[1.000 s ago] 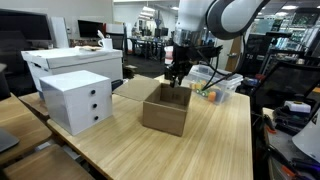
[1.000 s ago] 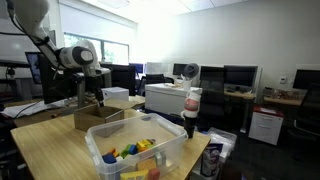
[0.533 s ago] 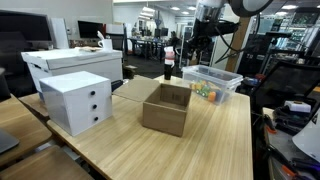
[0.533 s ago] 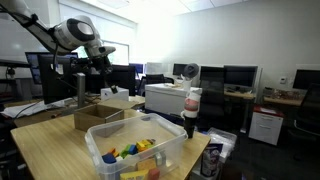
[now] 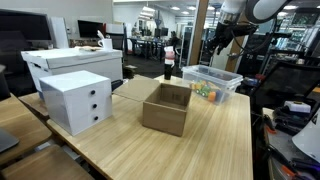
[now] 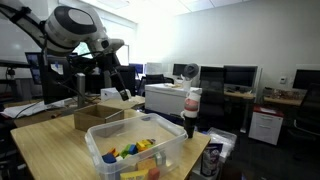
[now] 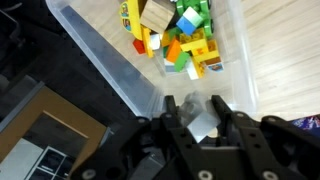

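The gripper needs to go down next, past the rim of the clear plastic bin point(image 5: 212, 79), which is open below, toward the bin's bottom beside the coloured blocks already inside, and then let go.
My gripper point(image 7: 192, 105) is shut on a small pale grey-white block point(image 7: 200, 125) pinched between its two black fingers. It hangs in the air above the near end of a clear plastic bin point(image 7: 110, 70) that holds several coloured toy blocks point(image 7: 178, 40). In both exterior views the gripper point(image 5: 219, 42) point(image 6: 122, 82) is raised well above the table, above the bin point(image 5: 212, 79) point(image 6: 140, 150). An open cardboard box point(image 5: 166, 108) point(image 6: 97, 118) stands on the wooden table, away from the gripper.
A white drawer unit point(image 5: 78, 100) and a larger white box point(image 5: 70, 62) stand at one side of the table. A dark bottle point(image 5: 168, 68) point(image 6: 191, 112) stands next to the bin. Office desks, monitors and chairs surround the table.
The arm has risen from the cardboard box and swung over to the clear bin, carrying the pale block. The jaws have stayed shut.
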Available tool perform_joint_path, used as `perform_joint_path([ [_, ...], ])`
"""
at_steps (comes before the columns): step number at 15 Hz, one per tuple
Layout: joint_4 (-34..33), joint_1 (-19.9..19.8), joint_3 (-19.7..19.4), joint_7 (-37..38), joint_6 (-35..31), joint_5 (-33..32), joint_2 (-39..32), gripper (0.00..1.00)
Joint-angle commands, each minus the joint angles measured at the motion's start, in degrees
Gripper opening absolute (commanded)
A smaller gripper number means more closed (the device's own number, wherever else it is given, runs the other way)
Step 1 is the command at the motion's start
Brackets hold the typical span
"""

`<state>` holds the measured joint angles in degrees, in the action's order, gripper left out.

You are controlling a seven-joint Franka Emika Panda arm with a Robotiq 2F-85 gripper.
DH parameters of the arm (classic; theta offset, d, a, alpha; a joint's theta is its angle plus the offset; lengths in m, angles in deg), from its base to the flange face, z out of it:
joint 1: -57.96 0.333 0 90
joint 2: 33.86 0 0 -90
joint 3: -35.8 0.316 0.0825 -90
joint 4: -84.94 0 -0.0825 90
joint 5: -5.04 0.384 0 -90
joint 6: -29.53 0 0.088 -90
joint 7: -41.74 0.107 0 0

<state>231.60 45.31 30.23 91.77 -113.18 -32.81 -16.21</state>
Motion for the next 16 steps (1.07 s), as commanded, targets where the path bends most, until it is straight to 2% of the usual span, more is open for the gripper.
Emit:
perform_joint_path([
  [1, 3.93, -5.56, -2.69, -0.52, -6.23, -1.6, -1.86, 0.14],
  [7, 6.6, -8.85, -4.6, -0.31, -15.13, -1.73, -8.09, 0.14],
  [11, 8.12, -7.82, -4.75, -0.67, -19.93, -0.23, -12.49, 0.14],
  [12, 8.54, -7.46, -4.57, -0.37, -20.64, -0.49, -13.09, 0.47],
  [13, 9.04, -7.27, -4.34, 0.11, -21.51, -1.84, -13.14, 0.65],
  [16, 9.86, -6.77, -3.07, 1.8, -20.72, -5.77, -11.53, 0.81],
])
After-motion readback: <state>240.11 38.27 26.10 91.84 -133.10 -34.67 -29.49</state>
